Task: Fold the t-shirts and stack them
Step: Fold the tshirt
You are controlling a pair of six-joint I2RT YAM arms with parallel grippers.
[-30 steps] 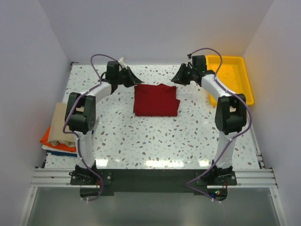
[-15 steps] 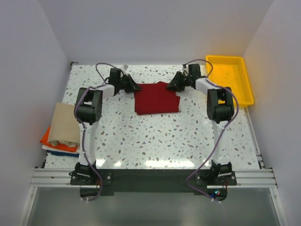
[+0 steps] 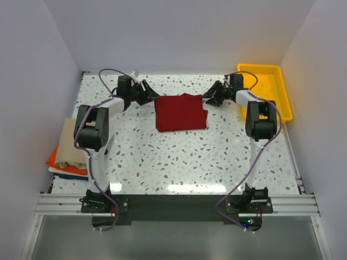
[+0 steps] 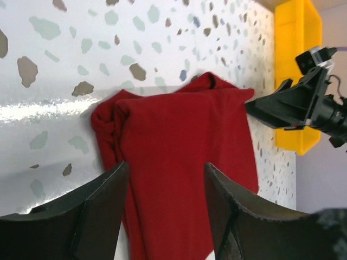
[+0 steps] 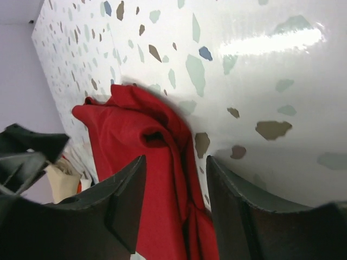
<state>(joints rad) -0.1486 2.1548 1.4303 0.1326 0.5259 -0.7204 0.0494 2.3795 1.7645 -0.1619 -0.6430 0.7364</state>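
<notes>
My left gripper is going to move back from the t-shirt's far corner next and down onto the middle of the t-shirt's edge facing the stack (image 4: pixel 128 214), because the t-shirt is folded square.
A dark red t-shirt (image 3: pixel 180 112) lies folded into a rough square at the far middle of the table. My left gripper (image 3: pixel 147 95) hovers just off its far left corner, jaws open, nothing pinched. In the left wrist view the red cloth (image 4: pixel 184 146) spreads beyond the open left gripper (image 4: pixel 165 176). My right gripper (image 3: pixel 211 98) sits off the far right corner, also open. The right wrist view shows the shirt's bunched edge (image 5: pixel 135 141) past the open right gripper (image 5: pixel 176 170). Folded tan, orange and blue t-shirts form a stack (image 3: pixel 68 149) at the table's left edge.
A yellow plastic tray (image 3: pixel 271 89) stands at the far right corner, close behind the right arm, and shows in the left wrist view as the tray (image 4: pixel 295 65). White walls close in the table on three sides. Speckled tabletop (image 3: pixel 179 157) lies between the shirt and the arm bases.
Both grippers have opened and let go of the red shirt's far corners. Each has drawn a little outward from the cloth. The shirt has stayed folded in place.
</notes>
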